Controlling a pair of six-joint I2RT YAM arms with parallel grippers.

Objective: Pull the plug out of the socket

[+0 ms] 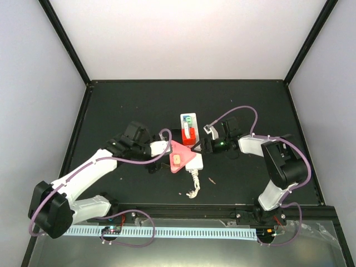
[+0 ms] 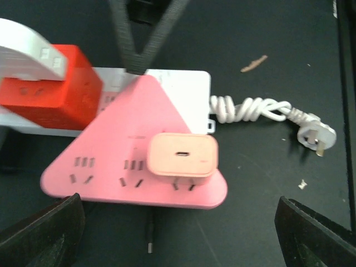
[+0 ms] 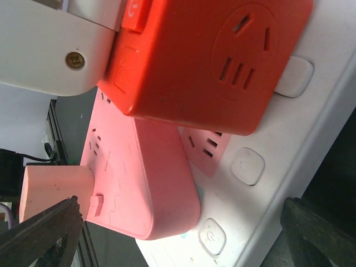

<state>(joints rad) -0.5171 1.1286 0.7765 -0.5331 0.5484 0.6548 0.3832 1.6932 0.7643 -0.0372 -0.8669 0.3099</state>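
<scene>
The peach charger (image 1: 177,159) (image 2: 182,154) sits below my left gripper and to its right in the top view, so next my left gripper will go down and across to straddle it.
The white power strip (image 1: 194,162) lies mid-table, its knotted white cord (image 1: 193,187) trailing toward me. A red cube adapter (image 1: 188,134) and a pink triangular adapter (image 1: 179,156) are plugged into it, and a peach charger (image 2: 182,154) sits in the pink adapter (image 2: 125,130). My left gripper (image 1: 164,152) is open. In the left wrist view (image 2: 178,233) its fingers stand wide either side of the pink adapter's near edge without touching it. My right gripper (image 1: 202,146) is open at the strip's right side. In its wrist view (image 3: 183,236) it spans the strip (image 3: 267,183) and the pink adapter (image 3: 144,178).
The cord's plug end (image 2: 317,135) lies loose on the black table. A small brown scrap (image 1: 212,179) lies right of the cord. A thin dark pin (image 2: 149,245) lies under the pink adapter's edge. A dark part of the right arm (image 2: 136,33) reaches the pink adapter's far corner.
</scene>
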